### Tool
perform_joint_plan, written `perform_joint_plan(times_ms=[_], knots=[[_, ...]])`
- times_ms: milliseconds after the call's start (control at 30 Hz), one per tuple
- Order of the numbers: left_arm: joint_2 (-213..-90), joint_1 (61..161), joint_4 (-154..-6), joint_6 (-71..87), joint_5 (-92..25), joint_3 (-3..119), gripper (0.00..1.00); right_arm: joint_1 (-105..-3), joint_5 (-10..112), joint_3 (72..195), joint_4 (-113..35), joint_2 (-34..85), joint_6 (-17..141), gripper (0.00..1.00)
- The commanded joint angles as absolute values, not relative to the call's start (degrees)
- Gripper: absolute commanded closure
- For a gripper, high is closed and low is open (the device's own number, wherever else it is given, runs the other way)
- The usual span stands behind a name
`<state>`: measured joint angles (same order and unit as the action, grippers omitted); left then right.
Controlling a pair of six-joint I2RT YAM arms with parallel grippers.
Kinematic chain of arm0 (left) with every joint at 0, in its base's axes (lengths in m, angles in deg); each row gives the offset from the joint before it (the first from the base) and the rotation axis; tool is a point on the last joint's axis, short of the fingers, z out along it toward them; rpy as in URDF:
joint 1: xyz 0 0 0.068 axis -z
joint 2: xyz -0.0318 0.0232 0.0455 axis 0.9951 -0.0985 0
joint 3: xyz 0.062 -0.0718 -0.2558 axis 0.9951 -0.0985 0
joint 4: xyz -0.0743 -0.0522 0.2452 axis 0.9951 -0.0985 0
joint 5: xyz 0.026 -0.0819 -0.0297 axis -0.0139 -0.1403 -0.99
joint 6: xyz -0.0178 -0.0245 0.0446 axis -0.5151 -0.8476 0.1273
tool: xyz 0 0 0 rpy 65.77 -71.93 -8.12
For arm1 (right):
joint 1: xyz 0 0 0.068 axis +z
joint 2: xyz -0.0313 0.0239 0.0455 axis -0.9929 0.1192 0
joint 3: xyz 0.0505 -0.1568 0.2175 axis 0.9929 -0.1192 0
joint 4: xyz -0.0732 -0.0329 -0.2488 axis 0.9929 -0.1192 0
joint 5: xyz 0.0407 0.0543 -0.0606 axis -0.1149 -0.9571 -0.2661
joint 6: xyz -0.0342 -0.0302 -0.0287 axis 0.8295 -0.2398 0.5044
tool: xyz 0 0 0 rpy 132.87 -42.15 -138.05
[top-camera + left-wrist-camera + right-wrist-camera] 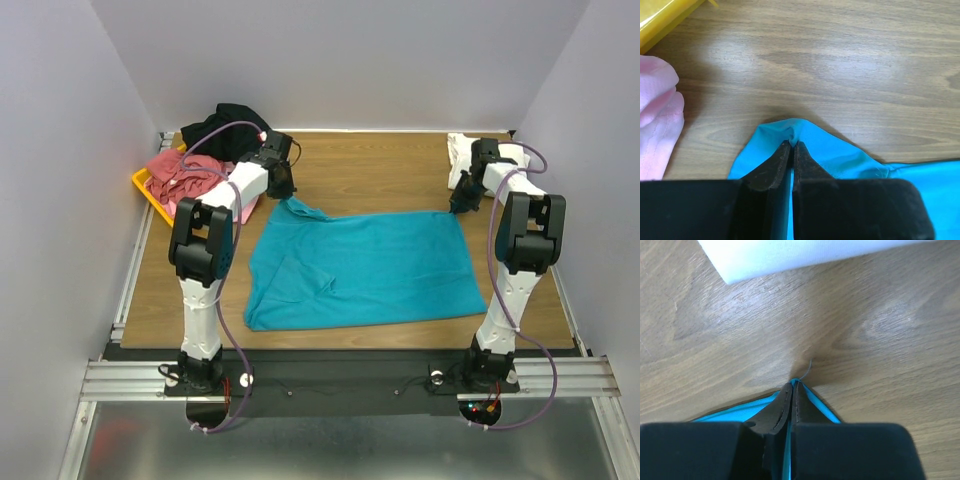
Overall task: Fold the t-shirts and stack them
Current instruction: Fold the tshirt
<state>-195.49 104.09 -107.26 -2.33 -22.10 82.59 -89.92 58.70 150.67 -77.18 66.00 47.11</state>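
Note:
Next, my left gripper will draw the pinched far corner back over the near part of the teal t-shirt and release, as the near side is already folded in and the far side still has to be folded over it.
The teal t-shirt (pixel 360 268) lies with its near side folded in across the middle of the wooden table. My left gripper (pixel 283 190) is shut on its far left corner (pixel 790 131), the cloth pinched between the jaws. My right gripper (pixel 462 203) is shut on its far right corner (pixel 796 382), with a loose thread sticking out past the tips. A white t-shirt (pixel 462 150) lies folded at the far right and shows in the right wrist view (pixel 790 255). The black t-shirt (pixel 225 125), dusty red t-shirt (pixel 185 172) and pink t-shirt (pixel 655 120) are heaped at the far left.
A yellow plastic tray (pixel 146 186) holds the heap of shirts at the far left; its corner shows in the left wrist view (pixel 660 20). Grey walls close in the table on three sides. A metal rail (pixel 340 375) runs along the near edge.

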Motion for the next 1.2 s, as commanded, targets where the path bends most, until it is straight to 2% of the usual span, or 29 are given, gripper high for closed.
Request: perform_joint_plan(times_ms=[0,100,1167], knots=[[-190.1,103.8,-108.4,-2.2,-22.7,81.6,0.9,-90.1,59.7,150.4,-75.3,64.8,47.6,0.99],[-188.3,103.8,-108.4,-2.3,-23.1,79.5,0.93,-90.1,59.5,150.0,-75.3,63.4,47.9,1.0],[-156.6,104.6,-106.6,-14.1,-33.5,44.6,0.97,-90.0,63.3,127.8,-74.8,39.1,48.4,1.0]])
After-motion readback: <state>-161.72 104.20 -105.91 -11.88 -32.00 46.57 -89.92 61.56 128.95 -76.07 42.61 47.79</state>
